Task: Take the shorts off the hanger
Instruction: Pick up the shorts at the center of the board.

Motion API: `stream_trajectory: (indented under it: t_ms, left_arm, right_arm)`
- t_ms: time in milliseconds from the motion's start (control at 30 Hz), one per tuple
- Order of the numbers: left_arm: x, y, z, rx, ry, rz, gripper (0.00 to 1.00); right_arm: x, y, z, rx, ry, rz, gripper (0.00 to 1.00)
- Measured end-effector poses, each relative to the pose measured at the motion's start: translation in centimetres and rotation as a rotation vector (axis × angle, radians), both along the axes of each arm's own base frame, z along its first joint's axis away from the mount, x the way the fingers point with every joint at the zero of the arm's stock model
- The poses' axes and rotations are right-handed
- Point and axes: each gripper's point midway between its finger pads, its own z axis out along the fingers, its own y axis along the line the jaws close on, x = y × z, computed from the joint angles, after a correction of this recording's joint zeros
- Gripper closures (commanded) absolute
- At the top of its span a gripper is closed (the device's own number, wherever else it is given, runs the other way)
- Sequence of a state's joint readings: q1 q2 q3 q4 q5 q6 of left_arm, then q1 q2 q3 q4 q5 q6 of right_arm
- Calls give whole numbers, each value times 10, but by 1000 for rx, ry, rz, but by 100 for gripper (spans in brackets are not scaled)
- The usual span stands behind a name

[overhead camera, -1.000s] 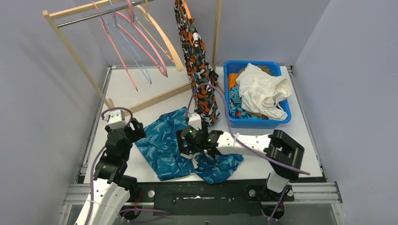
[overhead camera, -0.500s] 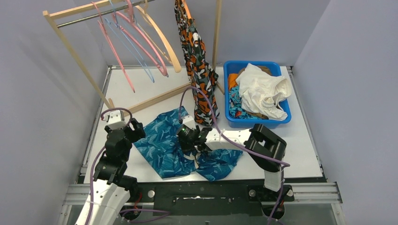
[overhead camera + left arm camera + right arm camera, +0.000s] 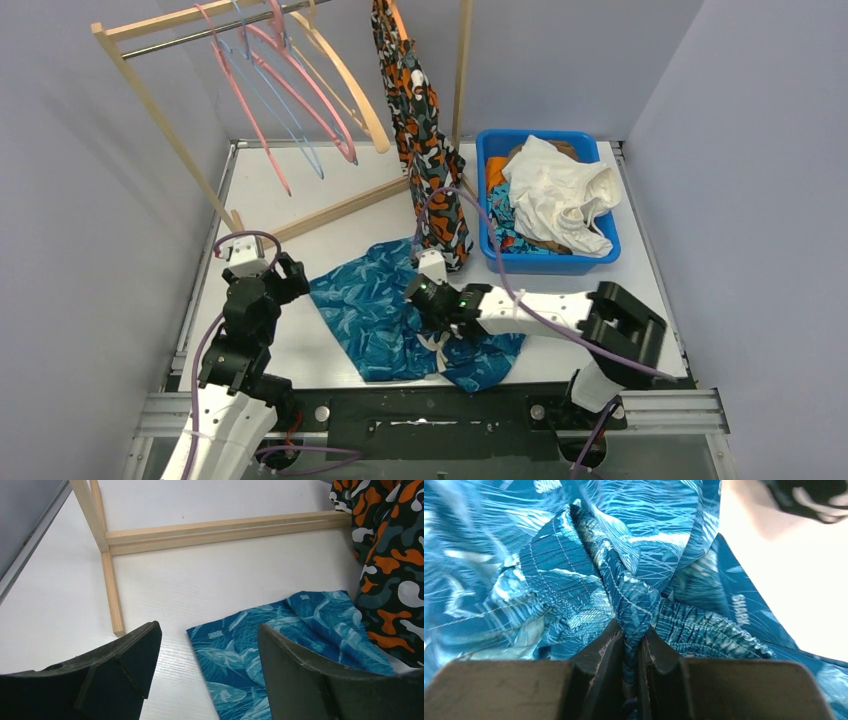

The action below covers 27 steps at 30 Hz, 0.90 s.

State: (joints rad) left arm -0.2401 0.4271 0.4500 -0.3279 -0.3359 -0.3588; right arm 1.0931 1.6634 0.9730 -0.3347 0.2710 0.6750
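My right gripper holds the teal shorts (image 3: 375, 320) and will next go up, carry them over the blue bin and release them. The blue bin is outward, to the right in the top view.
The teal shark-print shorts (image 3: 375, 320) lie crumpled on the white table. My right gripper (image 3: 432, 318) is down on them. In the right wrist view the right gripper (image 3: 632, 641) is shut on a raised fold of the gathered waistband of the teal shorts (image 3: 574, 575). The orange-black-white camouflage shorts (image 3: 422, 130) hang from the rack at the back, their hem near the table; their hanger is mostly hidden. My left gripper (image 3: 290, 278) stands open and empty at the left. In the left wrist view the left gripper (image 3: 207, 630) hovers over the corner of the teal shorts (image 3: 280, 640).
A blue bin (image 3: 600, 255) at the back right holds white shorts (image 3: 560, 195) over orange and other shorts. Empty pink, blue and wooden hangers (image 3: 300, 90) hang on the wooden rack (image 3: 150, 100). The rack's base bar (image 3: 225, 530) crosses the table beside the camouflage shorts (image 3: 395, 555).
My right gripper has shut on the teal shorts and shifted right, pulling the fabric with it and bunching it. The left arm has not moved.
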Motion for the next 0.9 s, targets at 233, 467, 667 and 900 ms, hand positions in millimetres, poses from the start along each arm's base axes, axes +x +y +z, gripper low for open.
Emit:
stream_trajectory:
  t_ms: [233, 467, 667, 900]
  left_arm:
    - [0, 0, -1, 1, 4, 0, 30]
    - [1, 0, -3, 3, 12, 0, 30]
    - [0, 0, 1, 0, -3, 1, 30]
    - [0, 0, -2, 2, 7, 0, 30]
  right_arm:
    - [0, -27, 75, 211, -170, -51, 100]
    - [10, -50, 129, 308, -289, -166, 100]
    - [12, -63, 163, 284, -338, -149, 100]
    - [6, -87, 194, 241, -384, -129, 100]
